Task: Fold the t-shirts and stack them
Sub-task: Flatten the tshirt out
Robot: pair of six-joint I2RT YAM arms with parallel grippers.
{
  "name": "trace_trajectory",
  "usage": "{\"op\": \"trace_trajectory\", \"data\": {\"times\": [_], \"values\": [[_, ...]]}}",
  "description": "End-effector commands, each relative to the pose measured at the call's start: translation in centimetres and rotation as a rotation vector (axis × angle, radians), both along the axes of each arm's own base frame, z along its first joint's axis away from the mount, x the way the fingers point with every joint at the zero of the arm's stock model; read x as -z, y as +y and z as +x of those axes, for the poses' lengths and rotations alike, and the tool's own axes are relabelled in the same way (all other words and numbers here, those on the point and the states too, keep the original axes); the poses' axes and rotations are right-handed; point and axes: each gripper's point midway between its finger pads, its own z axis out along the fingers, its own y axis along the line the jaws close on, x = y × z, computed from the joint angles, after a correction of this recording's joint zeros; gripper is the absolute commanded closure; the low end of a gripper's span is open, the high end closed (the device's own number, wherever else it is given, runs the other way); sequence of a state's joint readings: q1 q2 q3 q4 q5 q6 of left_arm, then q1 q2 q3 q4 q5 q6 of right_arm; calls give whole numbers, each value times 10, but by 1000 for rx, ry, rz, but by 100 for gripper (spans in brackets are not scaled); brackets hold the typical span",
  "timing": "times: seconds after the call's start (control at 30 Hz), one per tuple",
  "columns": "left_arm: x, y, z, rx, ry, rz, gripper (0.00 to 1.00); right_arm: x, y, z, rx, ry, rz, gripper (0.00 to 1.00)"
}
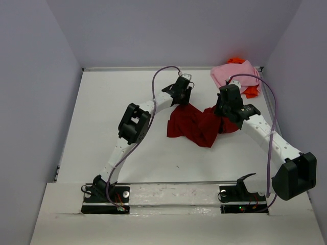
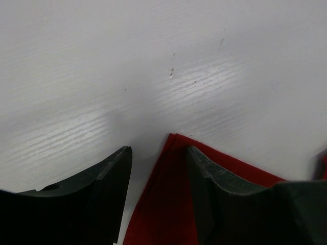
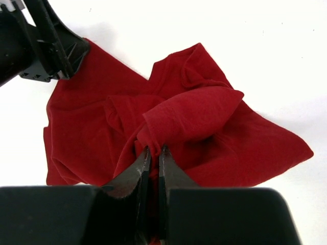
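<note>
The t-shirt lies crumpled, so its bunched fold goes up and to the left in the top view with my right gripper next, which then opens.
The dark red t-shirt (image 1: 196, 125) lies crumpled at the table's middle. My right gripper (image 1: 223, 113) is shut on a bunched fold of it (image 3: 168, 122), pinched between the fingertips (image 3: 145, 159). My left gripper (image 1: 184, 97) is open over the shirt's far left corner (image 2: 168, 204); the corner lies flat between the spread fingers (image 2: 204, 168), not pinched. The left gripper also shows in the right wrist view (image 3: 46, 46) at that corner. The light pink t-shirt (image 1: 232, 74) lies heaped at the back right, on top of the bright orange t-shirt (image 1: 250, 92).
White table (image 1: 117, 97) walled on three sides by grey-lilac panels. Purple cables loop over both arms (image 1: 265, 102). The arm bases sit on a taped rail (image 1: 173, 196) at the near edge.
</note>
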State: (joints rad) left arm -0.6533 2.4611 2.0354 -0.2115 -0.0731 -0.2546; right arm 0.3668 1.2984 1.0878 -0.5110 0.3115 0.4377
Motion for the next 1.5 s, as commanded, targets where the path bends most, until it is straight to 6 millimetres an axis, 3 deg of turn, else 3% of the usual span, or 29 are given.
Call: {"op": "trace_trajectory", "data": {"times": [0.0, 0.2, 0.3, 0.4, 0.43, 0.57, 0.63, 0.67, 0.73, 0.77, 0.8, 0.83, 0.87, 0.9, 0.97, 1.0, 1.1, 1.17, 1.2, 1.3, 1.33, 1.47], "values": [[44, 9, -29, 39, 125, 162, 41, -30, 3, 14, 2, -96, 34, 100], [43, -6, -35, 78, 124, 152, 41, -34, 3, 13, -1, -104, 37, 100], [44, -7, -35, 71, 133, 155, 53, -36, 3, 14, 0, -109, 36, 100], [43, -7, -35, 65, 137, 151, 77, -37, 3, 15, 4, -113, 36, 100], [44, -7, -35, 63, 138, 152, 96, -38, 3, 15, 4, -114, 38, 100], [42, -6, -35, 53, 142, 145, 100, -41, 4, 17, -4, -120, 40, 100], [22, 10, -21, -1, 129, 117, 100, -45, 8, 21, -35, -127, 34, 100], [-17, 13, -10, -14, 76, 53, 100, -48, 12, 23, -50, -131, 38, 100], [-46, 37, 1, -58, 47, -8, 100, -54, 20, 32, -88, -147, 46, 100], [-102, 66, 23, -115, -46, -79, 100, -60, 34, 37, -171, -163, 62, 100], [-121, 85, 30, -149, -75, -94, 100, -63, 43, 40, -220, -167, 73, 100], [-163, 126, 41, -214, -140, -121, 100, -71, 63, 45, -329, -184, 105, 100], [-162, 145, 48, -244, -137, -112, 100, -75, 65, 51, -339, -201, 96, 100], [-206, 167, 47, -269, -204, -146, 100, -79, 80, 50, -409, -203, 140, 100], [-245, 201, 46, -303, -270, -162, 100, -86, 88, 55, -429, -219, 172, 100], [-276, 230, 41, -324, -325, -163, 100, -89, 93, 60, -440, -227, 185, 100], [-309, 264, 21, -347, -367, -144, 100, -77, 102, 61, -473, -192, 212, 100], [-296, 275, 9, -370, -339, -110, 100, -62, 103, 59, -484, -165, 211, 100], [-280, 280, -3, -379, -309, -90, 100, -37, 101, 53, -479, -113, 206, 92], [-255, 286, -17, -400, -271, -101, 100, 4, 99, 41, -477, -11, 202, 66], [-235, 287, -28, -410, -227, -109, 100, 26, 98, 31, -481, 51, 209, 51], [-199, 277, -50, -375, -135, -158, 100, 49, 92, 13, -438, 153, 221, 21]]}}
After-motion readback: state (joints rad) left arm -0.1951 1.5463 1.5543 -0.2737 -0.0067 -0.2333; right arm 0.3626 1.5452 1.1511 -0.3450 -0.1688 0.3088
